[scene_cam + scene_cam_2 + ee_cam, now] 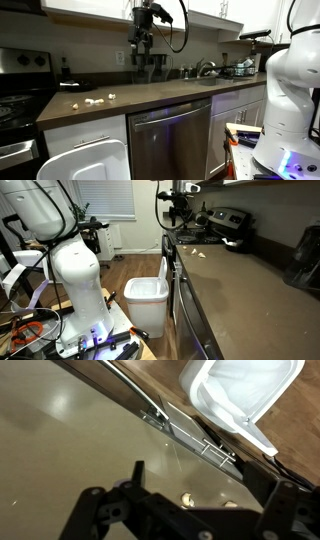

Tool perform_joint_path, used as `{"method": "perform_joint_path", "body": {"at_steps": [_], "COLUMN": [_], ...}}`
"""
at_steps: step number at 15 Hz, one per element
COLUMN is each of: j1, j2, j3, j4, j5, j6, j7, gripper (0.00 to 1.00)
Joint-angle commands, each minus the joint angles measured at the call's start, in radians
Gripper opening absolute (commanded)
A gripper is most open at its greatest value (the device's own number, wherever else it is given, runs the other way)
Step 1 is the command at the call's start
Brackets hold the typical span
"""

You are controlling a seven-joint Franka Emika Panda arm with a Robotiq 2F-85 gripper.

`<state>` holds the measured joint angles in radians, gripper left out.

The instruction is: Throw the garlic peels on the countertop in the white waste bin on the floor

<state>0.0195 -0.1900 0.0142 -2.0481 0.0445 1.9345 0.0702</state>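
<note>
My gripper moves outward and down onto the pale papery peel farthest from the stove [187, 500] next, since it hangs open high above the peels.
A few small off-white garlic peels [95, 100] lie on the dark brown countertop [170, 93] near the stove end. In the wrist view two of them [187, 500] show between my fingers, far below. My gripper [143, 45] hangs well above the countertop, open and empty; it also shows in an exterior view [178, 212] and in the wrist view [190, 525]. The white waste bin [85, 160] stands on the floor in front of the cabinets, with its lid open in an exterior view [148, 293] and in the wrist view [245, 390].
A black stove [18, 110] adjoins the countertop beside the peels. A stainless dishwasher [170, 140] sits under the counter next to the bin. A sink with dishes [225, 72] is at the far end. The robot's white base [290, 90] stands on a cart.
</note>
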Motion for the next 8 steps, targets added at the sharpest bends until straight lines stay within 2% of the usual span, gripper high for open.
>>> {"method": "perform_joint_path", "body": {"at_steps": [1, 4, 8], "j1": [-0.005, -0.008, -0.006], "j2": [0.008, 0.079, 0.227], "j3": [-0.001, -0.012, -0.015], "j4": [-0.014, -0.016, 0.041], "j5": [0.004, 0.021, 0.011], "j6": [0.028, 0.158, 0.348], "j7": [-0.004, -0.015, -0.023], "gripper": [1.00, 1.00, 1.00]}}
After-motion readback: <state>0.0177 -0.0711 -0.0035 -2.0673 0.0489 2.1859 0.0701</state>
